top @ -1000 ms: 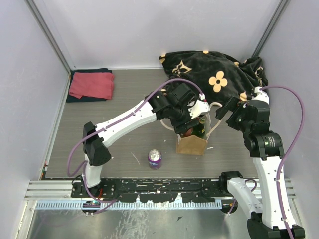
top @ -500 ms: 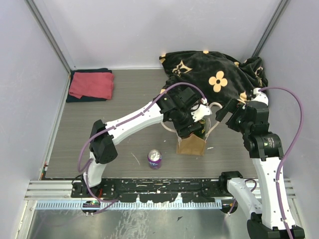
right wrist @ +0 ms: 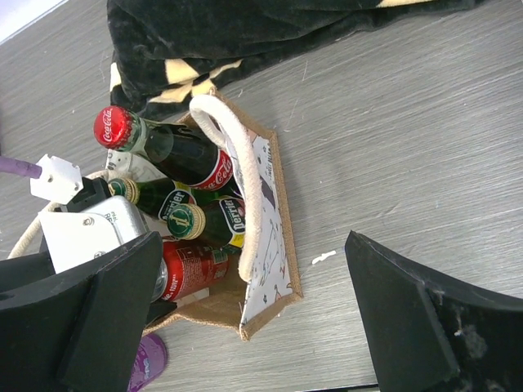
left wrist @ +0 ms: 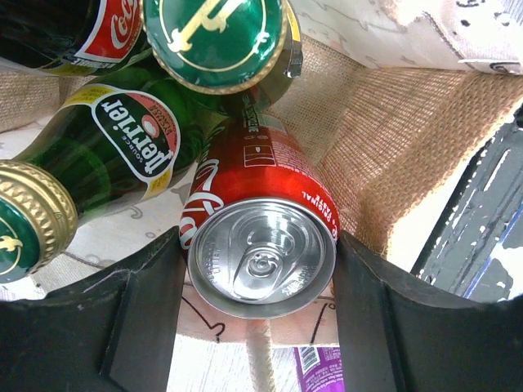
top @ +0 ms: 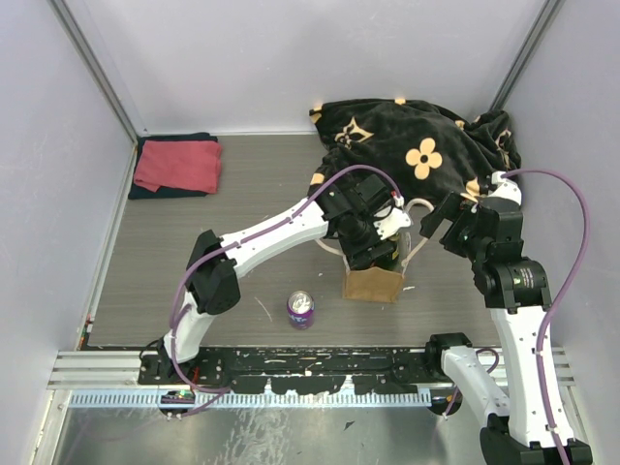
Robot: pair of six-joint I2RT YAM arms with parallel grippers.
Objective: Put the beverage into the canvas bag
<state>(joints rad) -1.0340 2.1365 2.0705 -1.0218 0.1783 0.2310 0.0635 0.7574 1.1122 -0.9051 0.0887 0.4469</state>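
The robot's left gripper needs to lower the red Coca-Cola can [left wrist: 261, 253] deeper into the bag's near corner and then open, as there is free space beside the Perrier bottles [left wrist: 122, 155].
The tan canvas bag [top: 373, 283] stands upright at mid-table, with cream rope handles [right wrist: 237, 155]. My left gripper [top: 380, 247] reaches down into its mouth and is shut on a red Coca-Cola can [left wrist: 261, 253]. The black fingers [left wrist: 147, 327] press on both sides of the can, which is being lowered inside the bag next to green Perrier bottles [left wrist: 122, 155]. The can [right wrist: 192, 269] also shows in the right wrist view, beside a Coca-Cola bottle [right wrist: 163, 147]. My right gripper [top: 441, 223] is open and empty, just right of the bag, above the table.
A purple can [top: 300, 308] stands on the table left of the bag, toward the front. A black flower-patterned blanket [top: 417, 145] lies heaped behind the bag. A pink towel [top: 177, 165] on a dark cloth lies at the far left.
My left gripper has moved right and down, carrying the red can into the bag's mouth. The right arm has barely moved.
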